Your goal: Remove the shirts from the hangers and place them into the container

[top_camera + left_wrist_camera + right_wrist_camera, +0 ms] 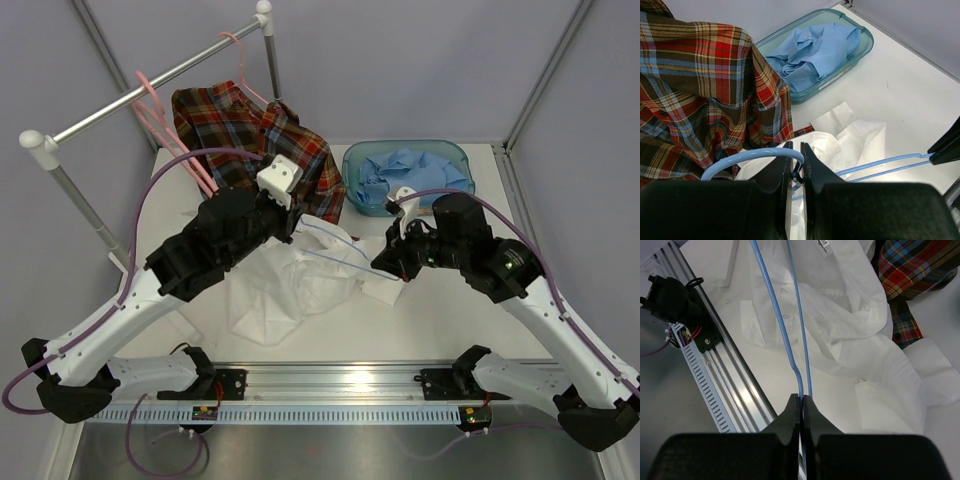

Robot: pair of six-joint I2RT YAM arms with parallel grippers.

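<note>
My right gripper lifts the empty hanger up and to its left in the top view next, hooks it on the silver bar (190, 63) and releases it.
The light blue hanger (335, 247) is stretched between both grippers over the white shirt (285, 285), which lies crumpled on the table. My left gripper (797, 172) is shut on the hanger's neck just below the hook (747, 157). My right gripper (801, 399) is shut on the far end, where the two thin bars (785, 330) meet. The plaid shirt (255, 135) hangs on a pink hanger (245, 75) from the rail. The light blue shirt (400, 175) lies bunched inside the teal container (455, 155) at the back right.
The silver rail (110, 110) crosses the back left on two posts, with more pink hangers (150, 112) on it. The plaid shirt (705, 90) hangs close to my left gripper (298, 225). An aluminium base rail (330, 380) runs along the near edge.
</note>
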